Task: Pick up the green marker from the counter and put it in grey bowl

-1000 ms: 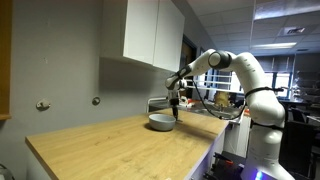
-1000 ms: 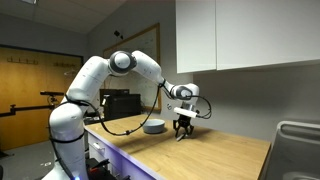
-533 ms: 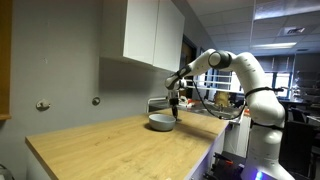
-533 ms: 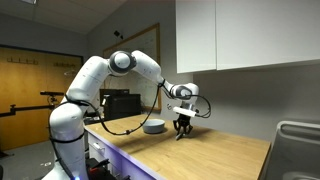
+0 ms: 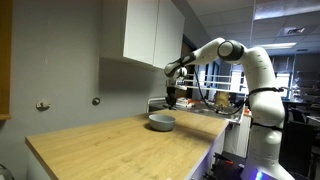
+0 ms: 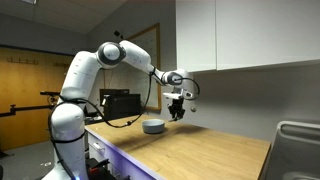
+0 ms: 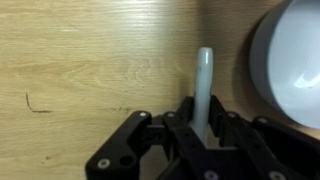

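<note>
I need to raise my gripper next, move it over the bowl, then lower it, because the grey bowl (image 5: 161, 121) (image 7: 297, 61) is to one side of the marker I am holding.
My gripper (image 7: 196, 118) is shut on the green marker (image 7: 203, 85), which looks like a pale stick standing out from between the fingers in the wrist view. The gripper hangs high above the counter (image 5: 120, 140) in both exterior views (image 5: 171, 97) (image 6: 177, 110). The grey bowl (image 5: 161, 122) sits on the counter below it and slightly to one side; it also shows in an exterior view (image 6: 153, 127) and at the right edge of the wrist view (image 7: 292, 60). The marker is small but can be made out in the second exterior view, poking out from under the fingers.
White wall cabinets (image 5: 152, 32) hang just above and behind the gripper. A bent metal rail shows behind the bowl. A metal dish rack (image 6: 298, 140) sits at the counter's far end. The wooden counter stretches wide toward the camera.
The arm has lifted from beside the bowl at counter level to well above it, carrying the marker up off the counter.
</note>
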